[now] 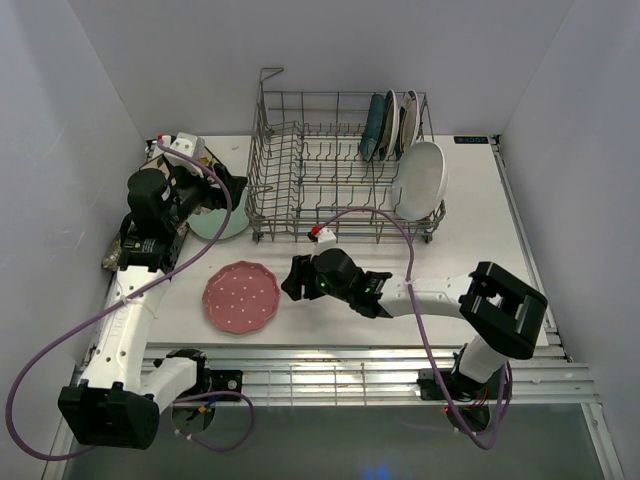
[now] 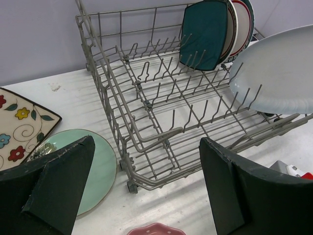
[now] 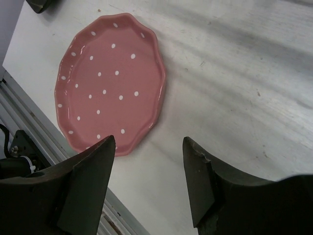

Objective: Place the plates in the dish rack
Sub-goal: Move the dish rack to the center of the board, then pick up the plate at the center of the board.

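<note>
My right gripper shifts left in the top view and down over the pink plate's closest rim next, since its open fingers hover short of that rim.
The grey wire dish rack (image 1: 300, 170) (image 2: 146, 112) stands at the back of the table. In its far right corner stand a dark teal square plate (image 2: 205, 34) and red-rimmed round plates (image 2: 239, 22). A white oval plate (image 1: 420, 180) (image 2: 279, 73) leans at its right end. A pink dotted plate (image 1: 241, 296) (image 3: 110, 81) lies flat on the table. My right gripper (image 1: 293, 279) (image 3: 149, 142) hovers open just right of it, holding nothing. My left gripper (image 1: 228, 182) (image 2: 146, 147) is open and empty, above a mint round plate (image 1: 222, 222) (image 2: 95, 166) beside a cream floral square plate (image 2: 19, 122).
White walls close in the table on three sides. A slatted metal strip (image 1: 370, 380) runs along the near edge, by the arm bases. A dark floral plate edge (image 1: 112, 255) shows under the left arm.
</note>
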